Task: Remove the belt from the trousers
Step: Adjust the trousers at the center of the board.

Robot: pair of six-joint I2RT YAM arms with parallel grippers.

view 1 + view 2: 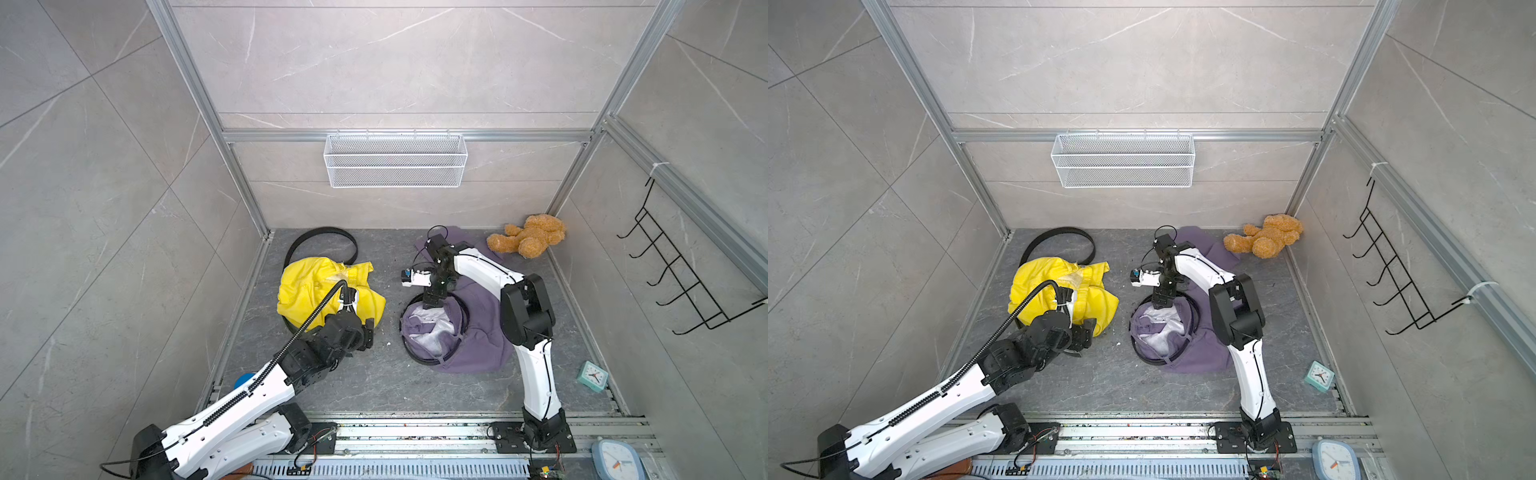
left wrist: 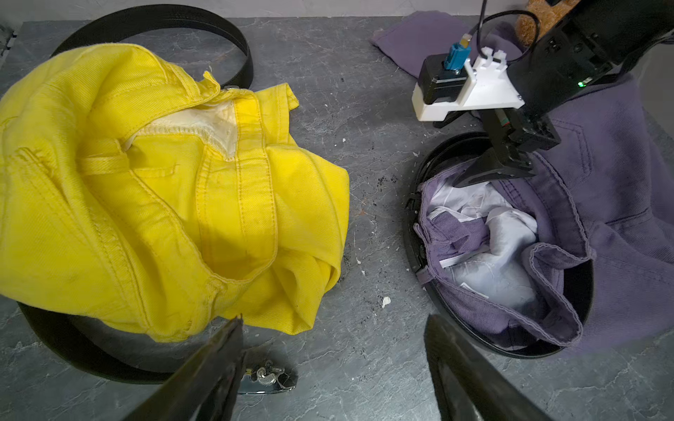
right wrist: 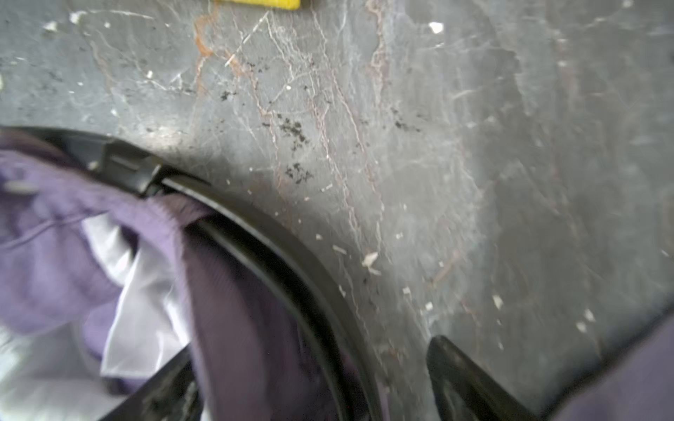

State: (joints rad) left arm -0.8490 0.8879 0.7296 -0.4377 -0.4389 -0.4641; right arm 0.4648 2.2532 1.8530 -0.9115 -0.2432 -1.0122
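The belt and purple cloth are already between the fingers of my right gripper. My right gripper needs to move down onto the far side of the waistband (image 1: 420, 301) (image 3: 281, 382) next and close its fingers.
Purple trousers (image 1: 478, 332) (image 1: 1204, 349) lie at the right of the floor with a black belt (image 1: 419, 359) (image 3: 291, 266) ringing their open waistband. My right gripper (image 1: 432, 301) (image 2: 488, 171) (image 3: 310, 361) is open at the far side of that waistband, and the belt and purple cloth pass between its fingers. Yellow trousers (image 1: 328, 291) (image 2: 164, 200) lie at the left with a second black belt (image 1: 324, 235) looping out behind them. Its metal buckle (image 2: 268, 379) rests on the floor. My left gripper (image 1: 368, 330) (image 2: 335, 320) hangs open above bare floor beside the buckle, holding nothing.
A brown teddy bear (image 1: 528, 239) sits in the back right corner. A small teal clock (image 1: 592, 376) stands by the right wall. A white wire basket (image 1: 395, 160) hangs on the back wall and a black hook rack (image 1: 681, 270) on the right wall.
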